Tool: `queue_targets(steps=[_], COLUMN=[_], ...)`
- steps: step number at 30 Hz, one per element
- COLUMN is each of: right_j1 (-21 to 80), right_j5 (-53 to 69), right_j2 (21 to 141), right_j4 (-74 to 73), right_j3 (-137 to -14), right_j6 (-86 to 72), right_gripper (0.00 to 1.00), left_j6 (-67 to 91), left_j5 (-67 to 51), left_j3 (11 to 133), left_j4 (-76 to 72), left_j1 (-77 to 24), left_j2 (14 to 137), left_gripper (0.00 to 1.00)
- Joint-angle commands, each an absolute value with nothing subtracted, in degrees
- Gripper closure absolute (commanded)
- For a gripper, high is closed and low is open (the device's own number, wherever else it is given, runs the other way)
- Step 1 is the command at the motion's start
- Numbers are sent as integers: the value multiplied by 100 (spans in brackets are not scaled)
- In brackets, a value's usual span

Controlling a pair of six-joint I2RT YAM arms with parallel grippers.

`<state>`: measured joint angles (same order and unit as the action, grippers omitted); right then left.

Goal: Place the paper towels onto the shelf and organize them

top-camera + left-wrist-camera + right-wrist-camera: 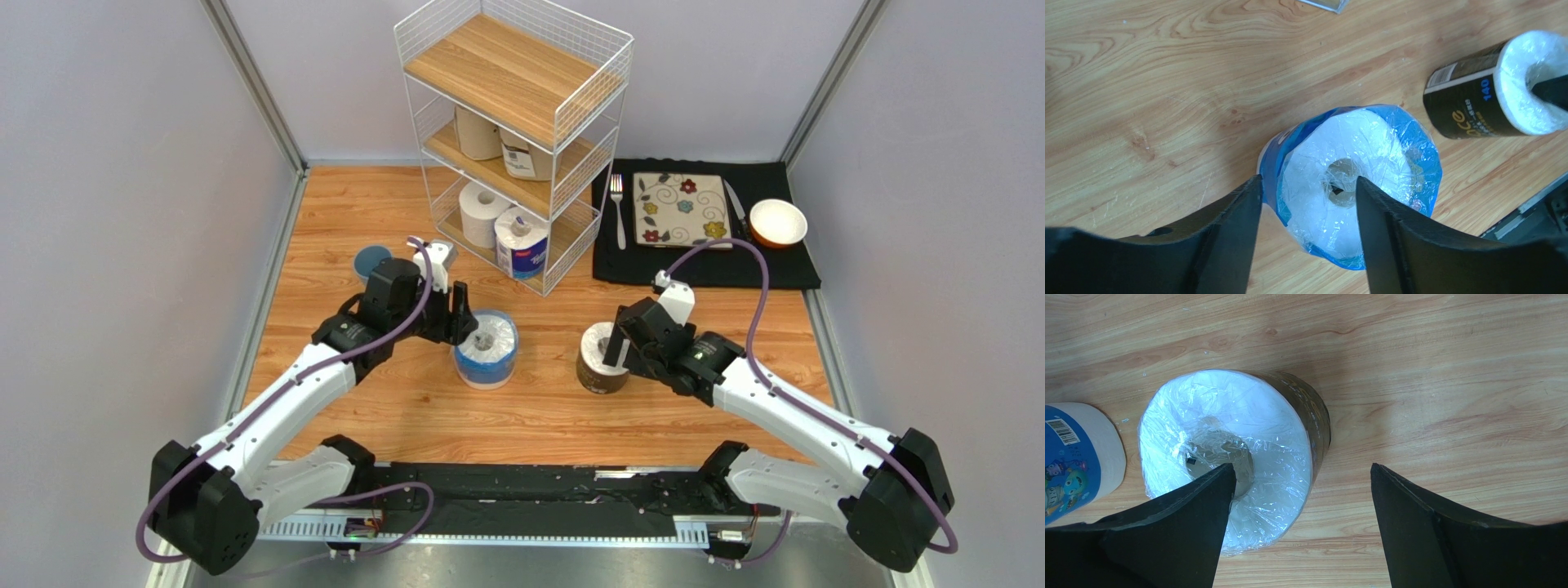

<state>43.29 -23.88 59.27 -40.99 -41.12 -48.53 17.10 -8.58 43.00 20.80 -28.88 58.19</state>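
My left gripper lowers one finger into the blue-plastic-wrapped roll's core next and closes on the roll's side (474,331) (1305,185), because its open fingers already straddle that side.
The blue-plastic-wrapped roll (487,349) stands upright on the wooden table. My left gripper (464,321) is open just above its left edge. In the left wrist view the roll (1352,177) lies below my left gripper (1309,196), one finger outside its wall and one over the core. The dark-wrapped roll (602,358) stands to the right. My right gripper (620,349) is open over it. In the right wrist view my right gripper (1303,478) has its left finger over the core of that roll (1247,429) and its right finger outside. The shelf (509,74) holds two tan rolls (478,129) in the middle, and a white roll (482,211) and a blue-labelled roll (524,241) at the bottom.
A blue cup (371,261) stands left of the shelf, behind the left arm. A black mat (785,263) at the back right carries a floral plate (681,208), a fork (617,208), a knife (735,202) and a bowl (778,223). Grey walls close in both sides.
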Motion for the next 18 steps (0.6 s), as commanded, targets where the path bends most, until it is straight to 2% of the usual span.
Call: queue_targets(steps=[1, 18], right_j1=[4307, 4307], right_j5=[-2435, -2443], right_j2=[5853, 5862], right_j4=[-3990, -3990], right_j3=[-4061, -4043], right_j6=[-4790, -4746], right_gripper=[16, 16], left_j6=[1441, 1125], left_j5=[-651, -71], left_j3=[4562, 4518], left_j4=[2250, 2320], left_j1=[-3085, -3559], left_j2=[5950, 6618], left_gripper=[30, 28])
